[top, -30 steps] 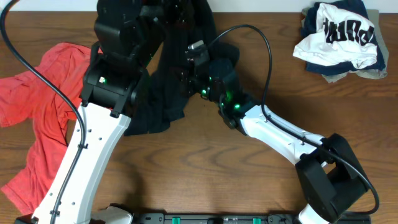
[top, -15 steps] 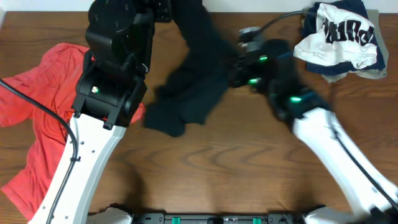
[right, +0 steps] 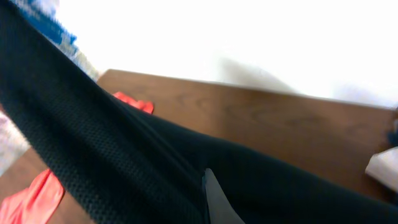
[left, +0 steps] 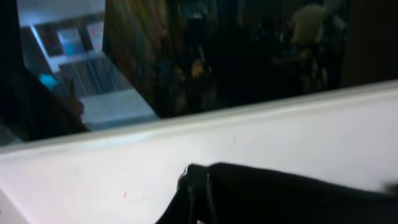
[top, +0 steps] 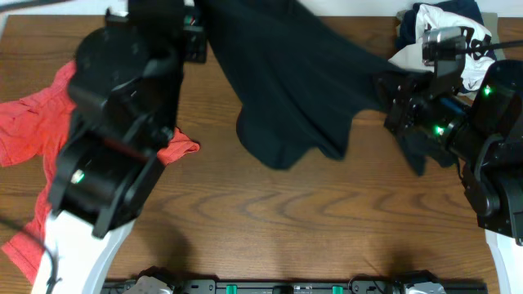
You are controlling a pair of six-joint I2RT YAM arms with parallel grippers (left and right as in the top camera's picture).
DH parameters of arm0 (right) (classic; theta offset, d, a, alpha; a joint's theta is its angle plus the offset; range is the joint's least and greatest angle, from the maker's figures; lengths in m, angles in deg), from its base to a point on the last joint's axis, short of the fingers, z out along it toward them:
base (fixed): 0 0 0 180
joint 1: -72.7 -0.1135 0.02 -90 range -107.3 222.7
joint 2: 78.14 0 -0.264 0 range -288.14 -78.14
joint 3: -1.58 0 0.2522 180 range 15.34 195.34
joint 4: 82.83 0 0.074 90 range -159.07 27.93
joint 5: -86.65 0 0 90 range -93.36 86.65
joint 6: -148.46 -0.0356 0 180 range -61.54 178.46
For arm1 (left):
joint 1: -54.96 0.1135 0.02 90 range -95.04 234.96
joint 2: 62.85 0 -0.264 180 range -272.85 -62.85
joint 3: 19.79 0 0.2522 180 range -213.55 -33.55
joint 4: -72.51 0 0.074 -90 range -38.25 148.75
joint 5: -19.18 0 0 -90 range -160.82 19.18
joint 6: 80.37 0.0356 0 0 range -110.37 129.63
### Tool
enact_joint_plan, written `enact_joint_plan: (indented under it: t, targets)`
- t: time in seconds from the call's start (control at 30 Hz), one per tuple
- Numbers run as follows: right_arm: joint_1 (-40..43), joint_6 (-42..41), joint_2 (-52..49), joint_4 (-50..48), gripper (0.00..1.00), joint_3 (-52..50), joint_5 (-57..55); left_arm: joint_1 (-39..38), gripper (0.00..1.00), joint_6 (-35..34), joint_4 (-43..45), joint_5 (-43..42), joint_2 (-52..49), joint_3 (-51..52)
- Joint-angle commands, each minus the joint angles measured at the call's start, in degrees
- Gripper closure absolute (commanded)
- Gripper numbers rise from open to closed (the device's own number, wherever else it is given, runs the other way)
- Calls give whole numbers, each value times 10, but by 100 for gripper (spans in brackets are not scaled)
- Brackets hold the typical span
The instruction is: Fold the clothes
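The black T-shirt still hangs in midair. My right gripper next needs to go down to the tabletop near the white and navy pile and let go of the T-shirt's end.
The black T-shirt [top: 302, 82] hangs stretched in the air between my two grippers, and its lower part droops towards the wooden table [top: 270, 212]. My left gripper [top: 198, 10] is shut on one end at the table's far edge. My right gripper [top: 392, 88] is shut on the other end at the right. In the left wrist view black fabric [left: 280, 193] covers the jaws. In the right wrist view the black shirt [right: 124, 155] wraps a grey fingertip [right: 214, 199]. The coral-red T-shirt [top: 33, 122] lies crumpled at the left, partly under my left arm.
A pile of white and navy clothes [top: 445, 41] sits at the far right corner, just behind my right arm. The red shirt's edge [top: 176, 147] reaches towards the middle of the table. The left arm's big black body [top: 114, 122] hides the table's left part.
Both arms have moved apart. The right arm swung far to the right with its end of the black shirt. The shirt rose off the table and spread out between the grippers.
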Motion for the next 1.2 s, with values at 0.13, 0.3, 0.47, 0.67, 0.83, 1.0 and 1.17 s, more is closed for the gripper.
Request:
enact_joint_plan:
  t: [0.13, 0.3, 0.47, 0.67, 0.83, 1.0, 1.17]
  targets:
    - [18, 18, -93, 99, 99, -8, -89, 39, 94, -58, -149, 164, -12, -28]
    - [-15, 41, -189, 117, 99, -8, -89, 44, 94, -99, -233, 199, -62, -28]
    - [-36, 45, -300, 73, 99, -8, -89, 53, 94, -119, -265, 199, -126, -28]
    - [-24, 45, -415, -10, 99, -8, -115, 53, 94, -119, -263, 199, -203, -28]
    - [26, 45, -445, -26, 99, -8, -135, 56, 94, -119, -263, 199, -246, -28]
    - [88, 45, -440, -15, 53, 7, -93, 57, 94, -125, -262, 190, -265, -28]
    - [83, 59, -419, 12, 40, 37, -13, 57, 94, -125, -249, 178, -265, -28]
